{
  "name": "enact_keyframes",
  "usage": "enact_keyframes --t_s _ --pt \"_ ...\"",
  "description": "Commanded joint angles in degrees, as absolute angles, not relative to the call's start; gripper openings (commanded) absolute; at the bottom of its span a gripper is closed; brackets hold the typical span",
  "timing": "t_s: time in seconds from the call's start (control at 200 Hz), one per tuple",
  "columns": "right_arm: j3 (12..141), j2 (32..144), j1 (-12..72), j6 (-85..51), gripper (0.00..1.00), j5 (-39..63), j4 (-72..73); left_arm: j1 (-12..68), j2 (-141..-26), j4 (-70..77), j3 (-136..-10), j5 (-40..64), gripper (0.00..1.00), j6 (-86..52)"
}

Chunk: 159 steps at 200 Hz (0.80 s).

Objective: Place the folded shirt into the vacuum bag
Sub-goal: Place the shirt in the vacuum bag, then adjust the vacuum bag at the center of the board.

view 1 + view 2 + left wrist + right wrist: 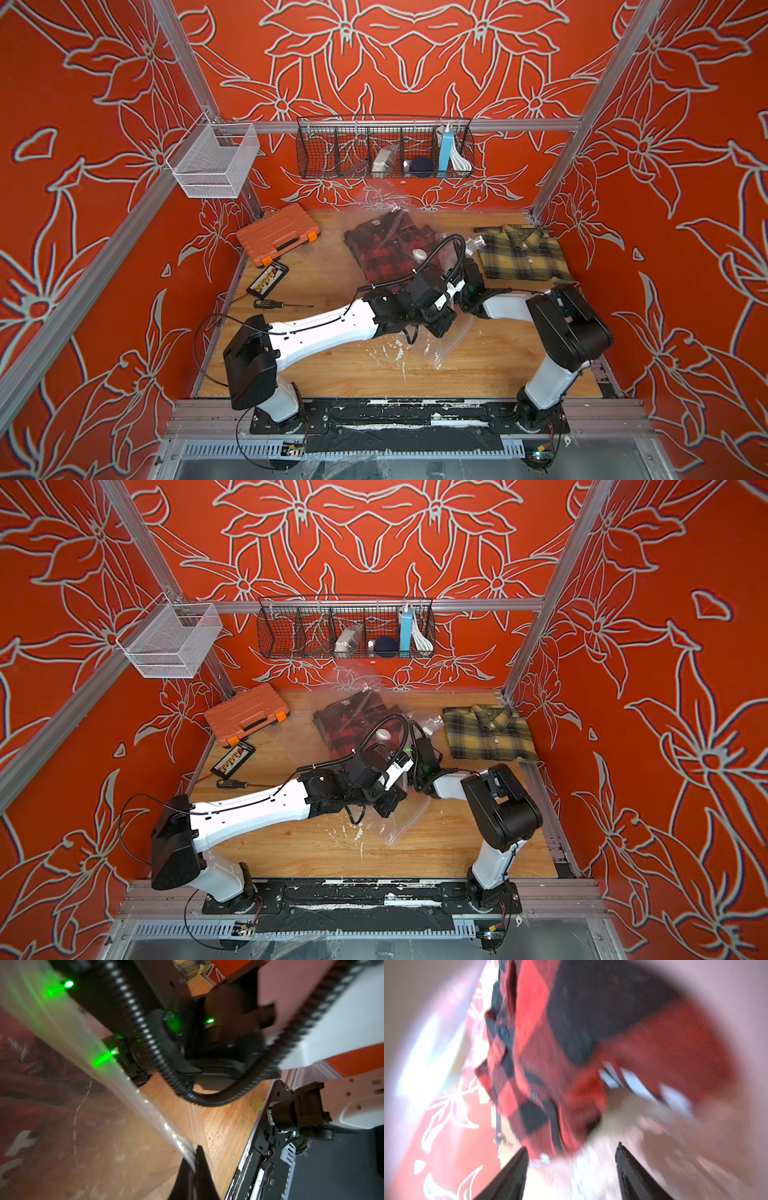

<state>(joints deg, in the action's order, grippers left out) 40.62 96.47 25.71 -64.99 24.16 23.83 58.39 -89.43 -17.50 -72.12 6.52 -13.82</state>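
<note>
My left gripper is to go down next toward the wood on the shirt's near side and let go of the clear edge, as the folded shirt is already inside the vacuum bag.
The folded shirt, red-and-black plaid, lies inside the vacuum bag at the middle of the table, seen in both top views. The bag's white round valve cap sits over the shirt. My left gripper is shut on the bag's clear plastic edge and holds it up off the wood. My right gripper is open, with nothing between its fingers. The shirt lies just ahead of it, blurred, with bag film around. In the top views the left wrist hides the right fingers.
A folded yellow plaid shirt lies at the back right. An orange tool case, a bit set and a screwdriver lie at the left. A black wire basket and a white mesh basket hang on the rail.
</note>
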Motion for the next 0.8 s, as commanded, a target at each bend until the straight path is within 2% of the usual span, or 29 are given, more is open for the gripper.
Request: enact_keyframes --t_s 0.0,0.185,0.295,0.5,0.676,0.791 --pt "36.54 91.19 25.40 -63.59 0.72 26.30 18.50 57.46 -87.89 -18.26 -71.63 6.28 0.00 -14.70" --pt "30.94 82.14 25.53 -62.92 0.74 27.36 13.71 55.85 -87.98 -17.43 -71.03 5.36 0.00 -15.20" --pt "29.86 74.22 25.51 -61.13 0.74 24.95 5.33 54.74 -87.96 -17.64 -70.36 4.22 0.00 -15.03" --pt "35.67 61.03 25.49 -50.27 0.71 11.32 -23.78 53.09 -87.74 -16.60 -67.86 4.47 0.00 -16.05" --pt "41.48 52.79 25.39 -44.59 0.66 4.97 -35.38 53.22 -88.88 -14.21 -66.31 7.58 0.00 -17.82" --pt "50.50 53.91 25.23 -37.51 0.66 0.28 -41.64 54.83 -89.84 -13.23 -65.01 10.19 0.00 -17.88"
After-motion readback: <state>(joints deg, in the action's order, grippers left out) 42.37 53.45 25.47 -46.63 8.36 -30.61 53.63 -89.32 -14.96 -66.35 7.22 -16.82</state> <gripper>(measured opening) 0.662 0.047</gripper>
